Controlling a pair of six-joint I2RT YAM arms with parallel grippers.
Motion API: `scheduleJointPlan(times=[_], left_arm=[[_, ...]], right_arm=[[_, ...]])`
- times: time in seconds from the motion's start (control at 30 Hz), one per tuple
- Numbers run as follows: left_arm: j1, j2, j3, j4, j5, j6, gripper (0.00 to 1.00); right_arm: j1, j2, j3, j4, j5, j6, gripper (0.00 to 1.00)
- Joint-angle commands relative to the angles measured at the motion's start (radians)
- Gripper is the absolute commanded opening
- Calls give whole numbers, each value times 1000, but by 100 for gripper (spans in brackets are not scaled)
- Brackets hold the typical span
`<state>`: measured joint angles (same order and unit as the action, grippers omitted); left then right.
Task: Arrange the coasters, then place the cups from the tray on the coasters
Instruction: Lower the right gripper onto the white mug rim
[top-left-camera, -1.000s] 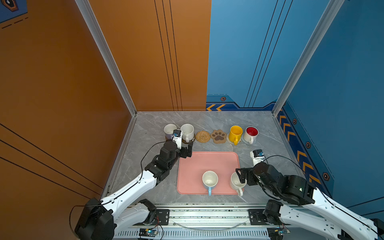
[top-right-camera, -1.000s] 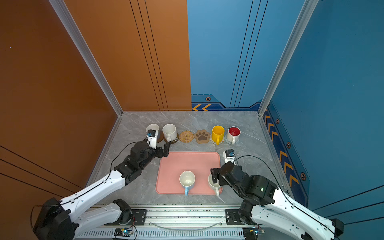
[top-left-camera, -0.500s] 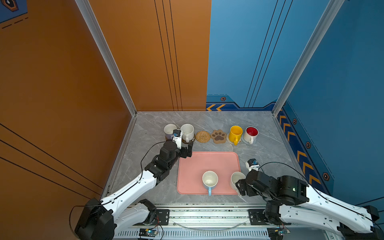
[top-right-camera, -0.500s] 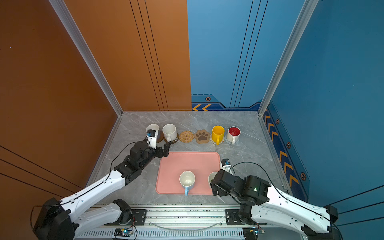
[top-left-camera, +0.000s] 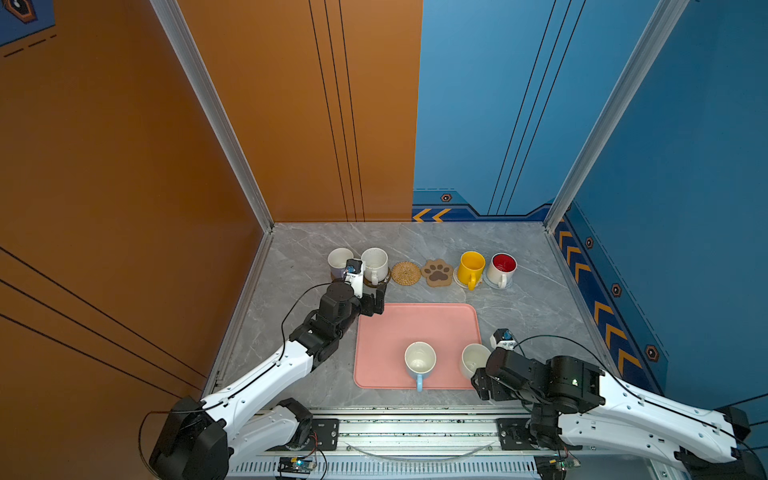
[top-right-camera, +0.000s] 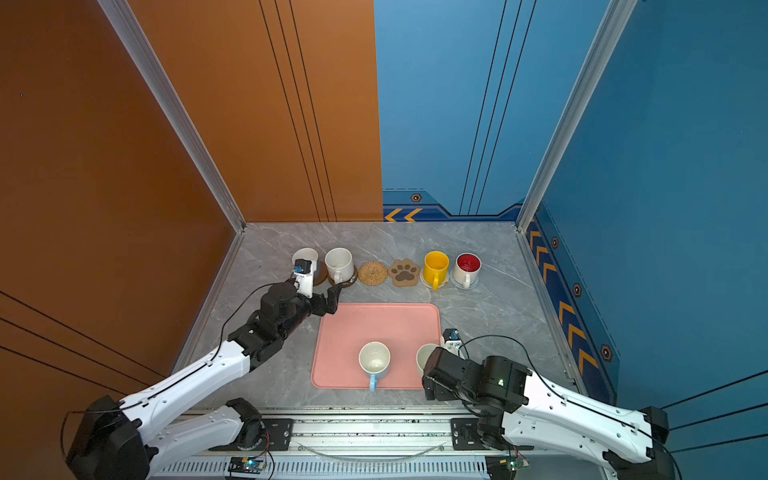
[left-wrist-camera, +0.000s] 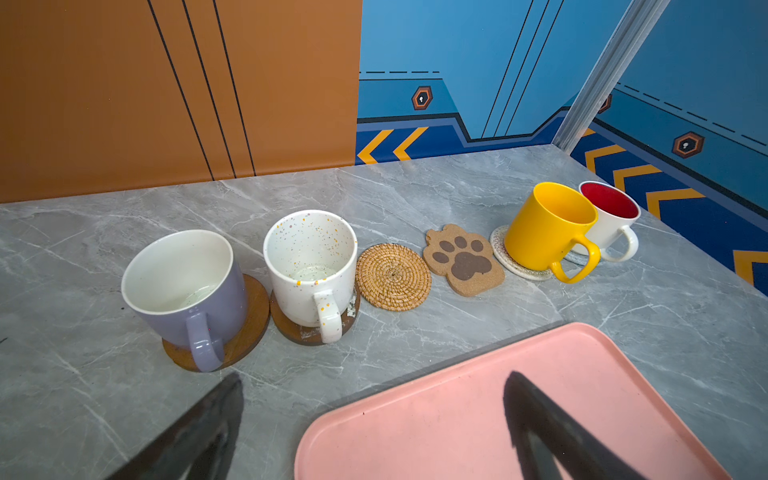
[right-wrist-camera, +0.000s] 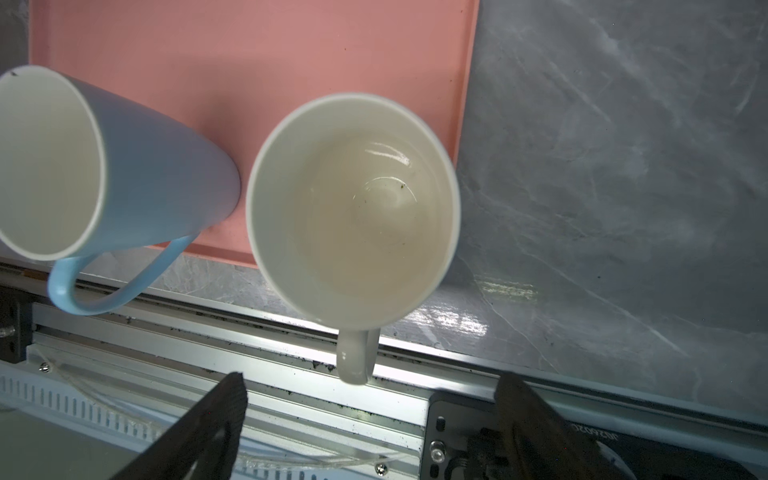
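My right gripper moves down around the white cup's handle (right-wrist-camera: 353, 357) next and closes on it, since the handle lies below, pointing in between the open fingers.
The pink tray (top-left-camera: 415, 324) holds a light blue cup (top-left-camera: 420, 358) and a plain white cup (top-left-camera: 473, 358) at its near right corner. My right gripper (right-wrist-camera: 370, 380) hangs open over the table's near edge. The white cup's handle (right-wrist-camera: 353, 357) points into the gap between its fingers, touching neither. My left gripper (left-wrist-camera: 374, 380) is open and empty over the tray's far left corner. In the back row, the lilac cup (left-wrist-camera: 187, 286) and speckled cup (left-wrist-camera: 311, 266) stand on brown coasters. The yellow cup (left-wrist-camera: 548, 228) and red-inside cup (left-wrist-camera: 611, 216) stand on pale ones. The rattan coaster (left-wrist-camera: 392, 276) and paw coaster (left-wrist-camera: 463, 259) are bare.
The orange wall (top-left-camera: 124, 166) bounds the grey marble table (top-left-camera: 519, 307) on the left and a blue wall (top-left-camera: 685, 208) on the right. A metal rail (top-left-camera: 415, 428) with the arm mounts runs along the near edge, right below my right gripper.
My right gripper has drawn back toward the near edge, from beside the white cup to behind its handle. The left arm has not moved.
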<state>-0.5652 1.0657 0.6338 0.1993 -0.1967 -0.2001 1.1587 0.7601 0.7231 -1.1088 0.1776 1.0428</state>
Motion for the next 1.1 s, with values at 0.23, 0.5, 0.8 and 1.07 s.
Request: scheduleJointPlan(times=[0.23,0.5,0.8,1.07], left_arm=[[15,5,-11,18,20,-12,98],[16,7,-13,18,21,-13,98],[20,9,-13,18,23,-14,98],[23,7,-16,18,23,-15,98]], right_arm=[[1,34,-68,65,-2,91,82],[-18,68,-86,112,-3,94,65],[-40,164,-88,163,-47,63,50],[-51,225,-90,203,-68,46,42]])
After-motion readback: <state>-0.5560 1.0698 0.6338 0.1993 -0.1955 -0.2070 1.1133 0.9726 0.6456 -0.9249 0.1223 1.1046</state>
